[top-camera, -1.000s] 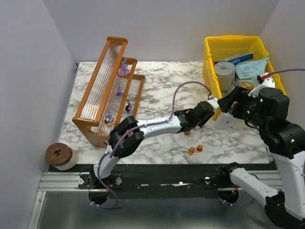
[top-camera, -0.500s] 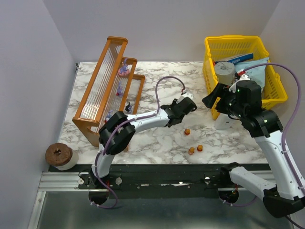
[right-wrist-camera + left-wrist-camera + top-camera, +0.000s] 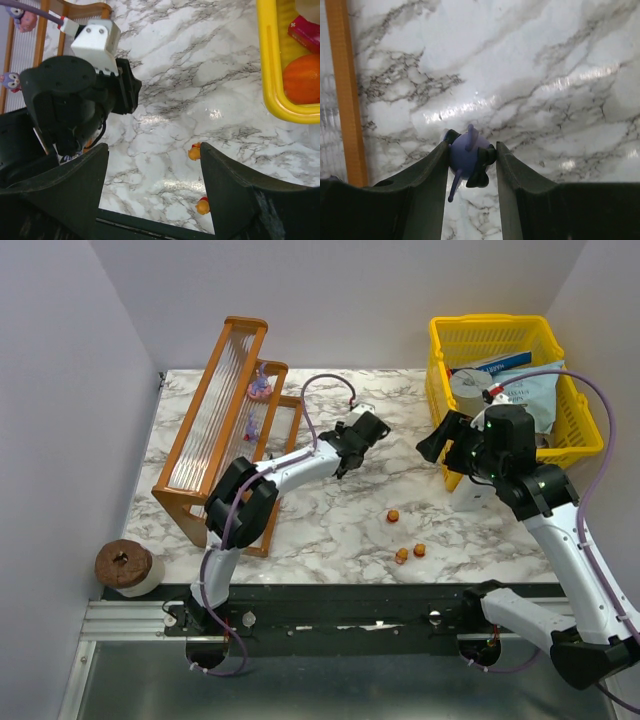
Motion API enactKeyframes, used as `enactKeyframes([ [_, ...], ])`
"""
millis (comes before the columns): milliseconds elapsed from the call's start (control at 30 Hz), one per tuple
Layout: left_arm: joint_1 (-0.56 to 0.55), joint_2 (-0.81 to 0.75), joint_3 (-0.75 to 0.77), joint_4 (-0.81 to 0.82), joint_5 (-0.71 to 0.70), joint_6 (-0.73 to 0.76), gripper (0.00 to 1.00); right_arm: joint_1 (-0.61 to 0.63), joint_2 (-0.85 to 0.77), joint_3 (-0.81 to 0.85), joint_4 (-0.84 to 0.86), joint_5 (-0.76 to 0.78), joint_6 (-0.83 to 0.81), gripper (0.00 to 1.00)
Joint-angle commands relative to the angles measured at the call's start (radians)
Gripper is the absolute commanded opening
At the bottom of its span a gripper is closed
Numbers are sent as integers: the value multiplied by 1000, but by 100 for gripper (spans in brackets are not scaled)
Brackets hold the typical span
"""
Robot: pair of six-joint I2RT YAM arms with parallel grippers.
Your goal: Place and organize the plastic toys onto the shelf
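My left gripper should go across the orange rail (image 3: pixel 347 90), then lower the toy and let it go, because the low tier's empty panel is to the gripper's left in the top view.
My left gripper (image 3: pixel 470 150) is shut on a small purple toy with a dark bow (image 3: pixel 465 155), held above the marble table. From above, the left gripper (image 3: pixel 343 462) hangs just right of the shelf (image 3: pixel 225 430), whose orange rail (image 3: pixel 347 90) runs down the left of the wrist view. Two purple toys (image 3: pixel 260 388) (image 3: pixel 251 428) stand on the shelf tiers. Three orange toys (image 3: pixel 393 515) (image 3: pixel 401 556) (image 3: pixel 419 550) lie on the table. My right gripper (image 3: pixel 152 150) is open and empty, high over the table (image 3: pixel 433 443), with two orange toys (image 3: pixel 194 151) (image 3: pixel 202 205) beside its right finger.
A yellow mesh basket (image 3: pixel 440 350) at the back right holds snack packets and a can. A white bottle (image 3: pixel 470 495) stands in front of it. A brown roll (image 3: pixel 122 562) sits off the table's front left corner. The left arm's wrist (image 3: pixel 75 105) fills the left of the right wrist view.
My left gripper has carried the purple toy leftward from the table's centre right to beside the shelf. The right arm has shifted a little left, still at the basket's front left corner.
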Motion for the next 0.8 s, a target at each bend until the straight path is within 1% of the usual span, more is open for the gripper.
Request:
enactKeyframes([
  [0,62,49,87,-32,-65,2,0,-5,-15,-24,64,16,-19,81],
  [200,143,132,223,-87,-106,13,0,-5,-33,-58,95,19,-33,81],
  [300,168,153,257,-95,-135,26,0,-5,-30,-63,94,16,-36,81],
  [433,221,165,269,-92,-149,33,0,-5,-10,-60,94,15,-43,81],
  [633,247,175,278,-63,-200,95,0,-4,25,-47,94,12,-54,81],
  [767,261,190,285,-61,-227,95,0,-5,31,-44,95,9,-54,81],
])
